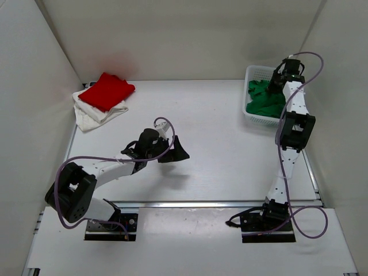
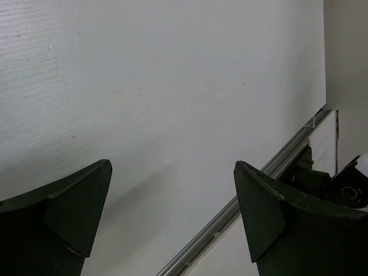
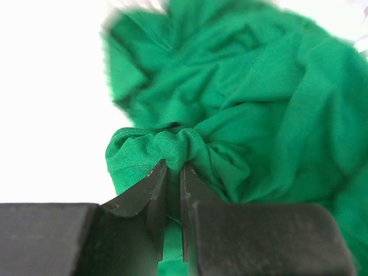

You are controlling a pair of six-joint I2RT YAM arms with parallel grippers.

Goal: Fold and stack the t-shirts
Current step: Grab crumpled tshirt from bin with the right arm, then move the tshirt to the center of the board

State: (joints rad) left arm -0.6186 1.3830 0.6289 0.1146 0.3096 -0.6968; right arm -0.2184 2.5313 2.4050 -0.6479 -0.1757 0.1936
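Note:
My right gripper moves up, back and to the left in the top view next, then down. It releases the green t-shirt's fold high above the bare table, since it's clear.
The green t-shirt [image 1: 263, 101] lies crumpled in the white basket [image 1: 251, 117] at the back right. My right gripper [image 1: 276, 80] is over the basket, shut on a bunched fold of the green t-shirt [image 3: 253, 98]; the jaws [image 3: 173, 167] pinch the cloth between them. The folded red t-shirt [image 1: 106, 91] lies on the folded off-white t-shirt [image 1: 92, 115] at the back left. My left gripper [image 1: 177, 150] is open and empty above the bare table, its fingers [image 2: 75, 207] wide apart.
White walls close the table on the left, back and right. A metal rail [image 1: 213, 203] runs along the near edge and also shows in the left wrist view [image 2: 241, 213]. Arm bases and cables sit at the front.

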